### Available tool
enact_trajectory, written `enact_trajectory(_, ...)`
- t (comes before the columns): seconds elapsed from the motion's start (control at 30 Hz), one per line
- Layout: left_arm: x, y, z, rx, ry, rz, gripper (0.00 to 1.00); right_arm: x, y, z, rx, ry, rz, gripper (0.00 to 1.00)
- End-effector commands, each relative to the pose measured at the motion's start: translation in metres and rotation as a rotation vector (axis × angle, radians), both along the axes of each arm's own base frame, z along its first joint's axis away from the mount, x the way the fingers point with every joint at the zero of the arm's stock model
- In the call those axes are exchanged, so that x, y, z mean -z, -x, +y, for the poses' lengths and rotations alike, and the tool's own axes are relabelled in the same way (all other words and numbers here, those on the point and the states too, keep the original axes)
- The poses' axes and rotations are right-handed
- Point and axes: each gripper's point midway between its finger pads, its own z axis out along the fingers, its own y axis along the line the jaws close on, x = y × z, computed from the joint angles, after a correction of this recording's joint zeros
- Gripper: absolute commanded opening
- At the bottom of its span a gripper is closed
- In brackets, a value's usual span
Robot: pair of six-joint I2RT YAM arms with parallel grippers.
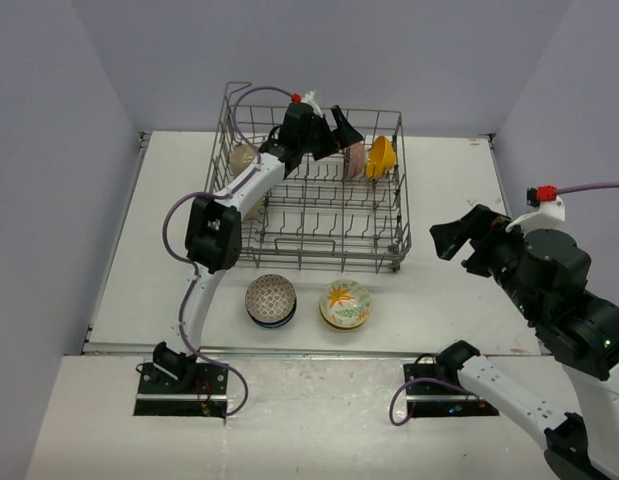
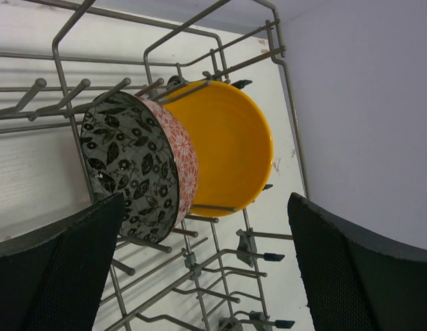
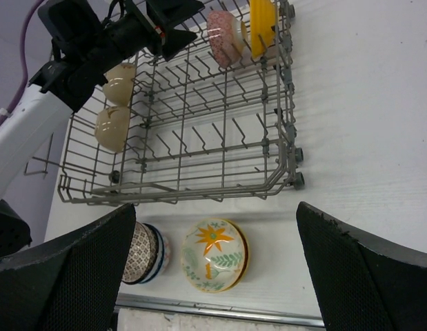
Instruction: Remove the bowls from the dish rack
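The rim of the leaf-patterned bowl (image 1: 351,159) (image 2: 176,174) is uncovered. My left gripper needs to come down onto it, with one finger inside and one outside.
The grey wire dish rack (image 1: 329,262) stands mid-table. At its back right, held upright between tines, are an orange-yellow bowl (image 1: 381,157) and a pinkish bowl (image 1: 355,160). Two beige bowls (image 1: 243,158) sit at its left side. The left gripper (image 1: 334,135) hangs open over the back row. In its wrist view a bowl with black leaf pattern and a pink patterned band (image 2: 130,162) leans on the orange-yellow bowl (image 2: 230,145), beyond the open left gripper (image 2: 206,276). The right gripper (image 1: 459,240) is open and empty, right of the rack.
Two groups of bowls stand in front of the rack: a patterned stack (image 1: 270,299) and a flower-painted bowl (image 1: 345,304), also seen as the stack (image 3: 144,252) and flower bowl (image 3: 214,255) below the right gripper (image 3: 216,276). The table's near edge lies just in front of them.
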Motion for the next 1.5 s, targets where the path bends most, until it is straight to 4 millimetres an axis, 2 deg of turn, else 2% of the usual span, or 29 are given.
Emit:
enact_trajectory(0.0,-0.046,-0.022,0.000,-0.028,0.096,-0.131,1.00,-0.001,-0.001,0.007,-0.024,-0.022,0.006,0.99)
enact_trajectory(0.03,-0.034,-0.025,-0.003,-0.020,0.107,-0.114,1.00,0.001,-0.002,0.008,-0.027,-0.019,0.012,0.99)
enact_trajectory(0.07,-0.029,-0.025,-0.004,-0.003,0.118,-0.103,1.00,0.002,-0.002,0.009,-0.032,-0.014,0.016,0.99)
enact_trajectory(0.1,-0.035,-0.028,-0.007,0.008,0.146,-0.136,0.99,0.005,-0.003,0.010,-0.036,-0.008,0.024,0.99)
enact_trajectory(0.17,-0.022,-0.028,-0.013,0.030,0.176,-0.107,0.98,0.008,-0.005,0.012,-0.042,0.005,0.033,0.99)
enact_trajectory(0.37,-0.002,-0.033,-0.019,0.034,0.217,-0.074,0.88,0.012,-0.008,0.012,-0.040,0.022,0.048,0.99)
enact_trajectory(0.4,0.000,-0.034,-0.020,0.036,0.225,-0.070,0.83,0.012,-0.009,0.013,-0.040,0.023,0.049,0.99)
enact_trajectory(0.43,0.000,-0.034,-0.020,0.038,0.232,-0.070,0.81,0.012,-0.009,0.013,-0.043,0.023,0.049,0.99)
enact_trajectory(0.53,0.001,-0.036,-0.019,0.045,0.260,-0.065,0.65,0.016,-0.010,0.014,-0.042,0.030,0.059,0.99)
enact_trajectory(0.57,0.000,-0.036,-0.018,0.047,0.268,-0.063,0.56,0.016,-0.010,0.013,-0.040,0.029,0.059,0.99)
enact_trajectory(0.67,-0.002,-0.037,-0.016,0.053,0.276,-0.066,0.52,0.018,-0.011,0.014,-0.040,0.028,0.064,0.99)
enact_trajectory(0.7,-0.004,-0.036,-0.017,0.058,0.280,-0.071,0.46,0.017,-0.011,0.014,-0.039,0.029,0.064,0.99)
enact_trajectory(0.83,0.001,-0.034,-0.017,0.072,0.295,-0.053,0.40,0.020,-0.012,0.015,-0.040,0.040,0.072,0.99)
enact_trajectory(1.1,0.006,-0.034,-0.020,0.081,0.316,-0.041,0.38,0.018,-0.012,0.015,-0.047,0.042,0.064,0.99)
enact_trajectory(1.23,0.011,-0.032,-0.022,0.095,0.331,-0.022,0.31,0.018,-0.010,0.016,-0.055,0.038,0.065,0.99)
enact_trajectory(1.37,0.011,-0.030,-0.024,0.107,0.347,-0.016,0.19,0.017,-0.009,0.016,-0.059,0.036,0.061,0.99)
enact_trajectory(1.47,0.012,-0.029,-0.024,0.108,0.351,-0.009,0.18,0.017,-0.009,0.016,-0.061,0.036,0.060,0.99)
